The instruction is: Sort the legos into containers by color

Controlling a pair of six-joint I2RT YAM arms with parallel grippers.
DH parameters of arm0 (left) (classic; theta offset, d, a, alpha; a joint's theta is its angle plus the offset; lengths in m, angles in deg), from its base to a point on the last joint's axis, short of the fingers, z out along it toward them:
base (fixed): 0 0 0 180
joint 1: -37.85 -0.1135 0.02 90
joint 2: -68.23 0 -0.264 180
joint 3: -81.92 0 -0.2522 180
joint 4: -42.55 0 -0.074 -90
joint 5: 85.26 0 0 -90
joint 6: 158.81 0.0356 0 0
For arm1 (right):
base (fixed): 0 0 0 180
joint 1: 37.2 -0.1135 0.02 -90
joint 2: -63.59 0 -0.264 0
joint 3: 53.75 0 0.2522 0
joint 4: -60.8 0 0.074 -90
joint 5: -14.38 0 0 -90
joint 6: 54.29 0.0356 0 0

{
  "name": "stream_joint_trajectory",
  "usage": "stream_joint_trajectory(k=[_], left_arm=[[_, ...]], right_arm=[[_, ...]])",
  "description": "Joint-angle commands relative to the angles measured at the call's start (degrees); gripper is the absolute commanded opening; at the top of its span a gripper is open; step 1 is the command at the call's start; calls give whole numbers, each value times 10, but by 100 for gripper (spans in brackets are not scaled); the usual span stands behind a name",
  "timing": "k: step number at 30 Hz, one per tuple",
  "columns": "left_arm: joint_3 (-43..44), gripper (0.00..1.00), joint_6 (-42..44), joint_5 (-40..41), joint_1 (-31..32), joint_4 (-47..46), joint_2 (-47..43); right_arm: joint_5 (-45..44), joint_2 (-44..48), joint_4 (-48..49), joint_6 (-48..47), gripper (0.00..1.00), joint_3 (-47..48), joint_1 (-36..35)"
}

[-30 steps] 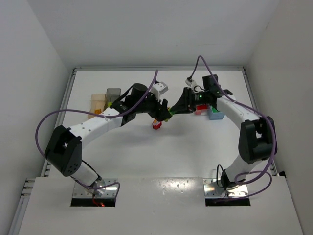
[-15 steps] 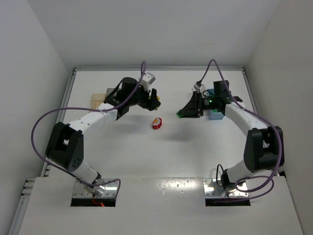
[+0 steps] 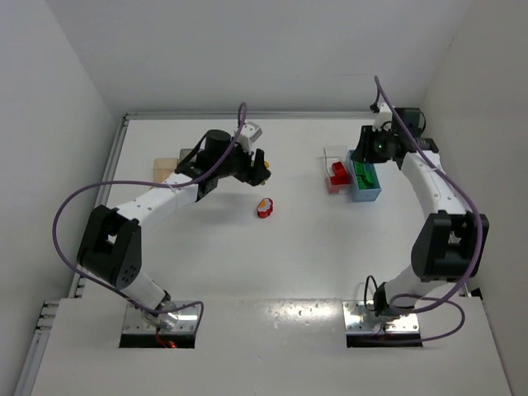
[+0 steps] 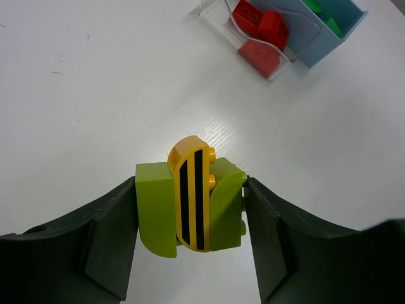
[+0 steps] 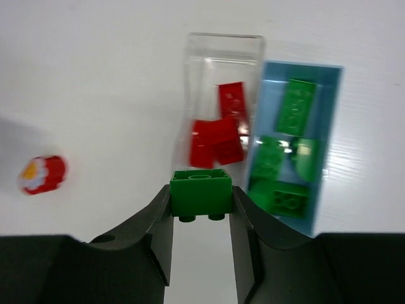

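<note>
I will lower my right gripper from beside the clear bin over the light blue bin (image 3: 364,176) with the green bricks next.
My left gripper (image 3: 262,168) is shut on a lime-green and yellow striped lego cluster (image 4: 193,201), held above the table left of centre. My right gripper (image 3: 365,153) is shut on a dark green brick (image 5: 201,192) and hovers by the clear bin (image 5: 224,38) and the light blue bin (image 5: 302,66). The clear bin (image 3: 330,153) holds red bricks (image 5: 221,136). The light blue bin (image 3: 368,195) holds green bricks (image 5: 294,104). A red and yellow cluster (image 3: 265,208) lies on the table; it also shows in the right wrist view (image 5: 43,175).
The orange bin (image 3: 164,169) stands at the far left, partly behind my left arm. The dark grey bin is hidden. The white side walls stand close on both sides. In the left wrist view the clear bin (image 4: 223,24) and blue bin (image 4: 330,43) are ahead.
The two grippers have pulled apart. My right arm swung back to the far right with the green brick, over the bins. My left arm drew back left and has held still since.
</note>
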Motion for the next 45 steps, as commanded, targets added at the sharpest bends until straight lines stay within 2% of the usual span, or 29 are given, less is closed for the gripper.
stream_joint_trajectory(k=[1,9,11,12,13,15,16,19,24,26,28,29,30,32,35,36,38,45], left_arm=[[24,16,6,-7,1,-25,-5],[41,16,6,-2,1,-20,-5],[41,16,6,-8,1,-20,-5],[41,16,6,-8,1,-20,-5],[41,16,6,-8,1,-20,-5],[41,16,6,-14,1,-15,-5],[41,16,6,-20,1,-15,0],[41,16,6,-32,1,-15,0],[41,16,0,-54,-4,-15,7],[32,16,0,-96,-10,-29,7],[13,16,0,-145,-10,-73,-10],[-14,16,0,-183,-16,-88,-17],[-29,16,7,-195,-16,-120,-33],[-77,16,13,-209,-16,-154,-50],[-104,16,52,-209,-10,-169,-76],[-104,16,66,-199,-2,-161,-81],[-109,16,111,-156,18,-147,-98],[-128,16,188,-38,68,-147,-130]], right_arm=[[-118,-39,25,-81,0,10,8],[-129,-124,26,-100,2,65,20],[-129,-146,21,-100,7,72,20],[-129,-152,21,-100,11,79,20],[-129,-158,21,-100,25,86,20],[-129,-165,16,-95,33,86,20],[-135,-165,16,-95,42,86,20],[-135,-159,16,-90,52,80,20],[-130,-137,4,-76,59,67,20],[-102,-123,4,-67,60,67,20],[-17,-100,-11,-43,60,72,20],[31,-93,-18,-35,60,72,20],[135,-88,-32,-17,60,80,20],[276,-83,-32,8,60,80,13],[383,-58,17,97,60,25,-6],[402,-57,50,147,62,11,-12],[422,-49,68,182,62,-15,-26],[386,-43,27,173,68,-16,-94]])
